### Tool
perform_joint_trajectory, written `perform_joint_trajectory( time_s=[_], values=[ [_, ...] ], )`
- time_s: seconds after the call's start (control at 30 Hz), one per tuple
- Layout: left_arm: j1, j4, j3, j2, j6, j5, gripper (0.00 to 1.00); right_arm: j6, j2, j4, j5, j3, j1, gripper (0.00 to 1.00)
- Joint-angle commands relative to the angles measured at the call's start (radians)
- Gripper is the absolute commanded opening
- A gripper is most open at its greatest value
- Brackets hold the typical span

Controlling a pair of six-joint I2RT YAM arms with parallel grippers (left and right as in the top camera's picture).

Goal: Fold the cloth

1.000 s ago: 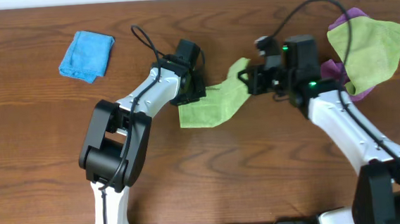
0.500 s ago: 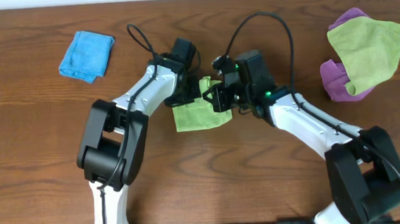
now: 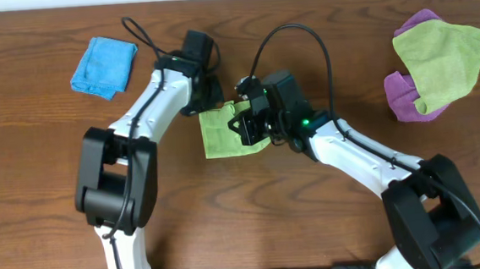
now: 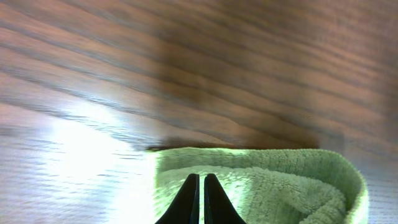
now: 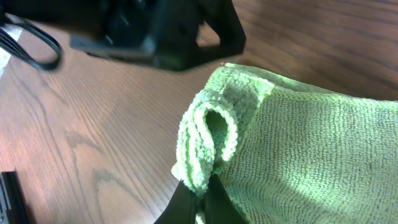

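My left gripper goes up and sideways without the cloth, over the bare tabletop to the gripper's left in the overhead view next. My left gripper will then open beside the cloth's edge with nothing between its fingers.
The lime-green cloth (image 3: 222,139) lies folded on the wooden table, left of centre. My right gripper (image 3: 242,124) is at its right part and is shut on a doubled-over fold of the cloth (image 5: 208,140), with the fingertips (image 5: 202,185) pinching the loop. My left gripper (image 3: 207,101) is at the cloth's far left corner. Its fingers (image 4: 199,178) are shut together just over the cloth (image 4: 273,186), and nothing shows between them. The left gripper's black body (image 5: 168,28) is close beyond the fold in the right wrist view.
A folded bright blue cloth (image 3: 103,66) lies at the far left. A duller yellowish-green cloth (image 3: 443,59) lies over a purple cloth (image 3: 403,91) at the far right. Black cables arch above both arms.
My right gripper has carried the cloth's right end leftward over the rest, doubling it. My left arm has shifted up and to the left, to the cloth's far corner.
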Motion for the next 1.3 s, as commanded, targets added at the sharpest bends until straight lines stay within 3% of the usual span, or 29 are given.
perform_joint_trajectory(
  time_s=[0.0, 0.47, 0.57, 0.7, 0.83, 1.13, 1.17, 1.23, 1.27],
  values=[
    [0.025, -0.014, 0.023, -0.050, 0.000, -0.048, 0.06, 0.011, 0.013, 0.008, 0.026, 0.000, 0.024, 0.01],
    [0.067, -0.043, 0.023, -0.096, 0.000, -0.052, 0.06, 0.060, 0.067, 0.117, 0.082, 0.001, 0.068, 0.04],
    [0.067, -0.051, 0.023, -0.097, 0.000, -0.052, 0.06, 0.060, 0.067, 0.149, 0.033, 0.006, 0.084, 0.12],
    [0.067, -0.066, 0.023, -0.097, 0.001, -0.053, 0.06, 0.055, 0.067, 0.163, -0.021, 0.019, 0.104, 0.41],
    [0.067, -0.065, 0.023, -0.097, 0.003, -0.070, 0.06, 0.051, 0.066, 0.166, -0.037, 0.035, 0.109, 0.50],
    [0.083, -0.074, 0.023, -0.128, 0.003, -0.075, 0.06, 0.039, 0.036, 0.138, -0.029, 0.048, 0.068, 0.57],
    [0.087, -0.082, 0.023, -0.133, 0.003, -0.074, 0.07, 0.037, 0.027, 0.122, -0.029, 0.048, 0.051, 0.61],
    [0.099, -0.108, 0.023, -0.145, 0.003, -0.067, 0.19, 0.037, 0.004, 0.071, -0.030, 0.048, 0.006, 0.66],
    [0.105, -0.123, 0.023, -0.150, 0.004, -0.067, 0.24, 0.037, -0.014, 0.035, -0.030, 0.048, -0.021, 0.84]
  ],
)
